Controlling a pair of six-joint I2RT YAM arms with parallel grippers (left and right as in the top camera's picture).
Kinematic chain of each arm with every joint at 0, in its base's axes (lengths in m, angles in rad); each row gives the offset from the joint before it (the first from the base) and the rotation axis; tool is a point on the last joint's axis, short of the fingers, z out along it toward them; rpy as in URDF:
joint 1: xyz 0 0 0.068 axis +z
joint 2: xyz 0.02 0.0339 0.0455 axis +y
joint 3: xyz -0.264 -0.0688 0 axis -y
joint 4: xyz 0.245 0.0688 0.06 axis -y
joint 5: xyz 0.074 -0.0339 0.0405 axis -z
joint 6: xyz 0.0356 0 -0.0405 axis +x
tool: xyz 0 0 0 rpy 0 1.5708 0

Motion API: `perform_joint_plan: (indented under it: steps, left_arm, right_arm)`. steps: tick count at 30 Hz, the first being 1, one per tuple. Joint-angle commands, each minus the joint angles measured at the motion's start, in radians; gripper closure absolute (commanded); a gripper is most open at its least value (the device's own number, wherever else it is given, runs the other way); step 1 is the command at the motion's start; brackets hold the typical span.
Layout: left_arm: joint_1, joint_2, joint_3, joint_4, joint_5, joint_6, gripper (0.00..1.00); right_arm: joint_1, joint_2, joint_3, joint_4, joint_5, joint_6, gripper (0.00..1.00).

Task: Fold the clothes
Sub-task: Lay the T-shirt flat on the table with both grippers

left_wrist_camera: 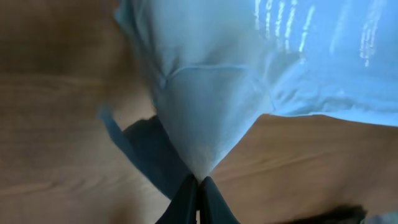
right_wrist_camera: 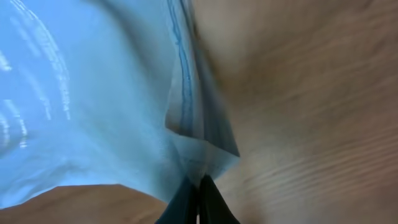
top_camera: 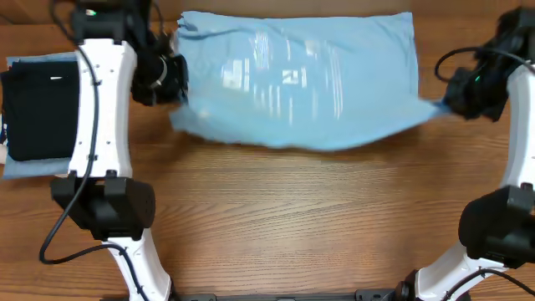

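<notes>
I should next lower my right gripper toward the table (top_camera: 422, 133) and let go of the shirt's corner, as the cloth hangs lifted.
The light sky-blue T-shirt (top_camera: 301, 79) lies stretched across the far middle of the table, its pale lettering showing faintly through the cloth. My left gripper (top_camera: 171, 84) is shut on its left edge, and the left wrist view shows the cloth (left_wrist_camera: 205, 106) pulled into a point between the closed jaws (left_wrist_camera: 199, 186). My right gripper (top_camera: 447, 102) is shut on the right edge. In the right wrist view a hemmed corner (right_wrist_camera: 193, 143) runs into the closed jaws (right_wrist_camera: 199, 186). The near edge of the shirt hangs lifted off the wood.
A folded black garment (top_camera: 33, 113) lies on a folded denim-blue garment (top_camera: 25, 167) at the far left, beside my left arm. Bare wooden table (top_camera: 292, 217) fills the near half. Both arm bases stand at the near corners.
</notes>
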Motion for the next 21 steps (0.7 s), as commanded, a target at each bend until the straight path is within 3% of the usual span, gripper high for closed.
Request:
perform_joint_plan:
  steps: [1, 12, 21]
  left_arm:
    - [-0.003, -0.029, -0.086, -0.003, -0.032, 0.02, 0.95]
    - [-0.014, -0.098, -0.399, 0.011, -0.078, 0.015, 0.96]
    - [0.026, -0.5, -0.802, 0.215, -0.21, -0.124, 0.96]
  right_arm:
    - [-0.004, -0.003, -0.09, 0.02, 0.02, -0.011, 0.96]
    - [-0.004, -0.019, -0.242, -0.016, 0.035, 0.015, 0.96]
    - [-0.032, -0.221, -0.435, 0.06, 0.1, 0.119, 0.96]
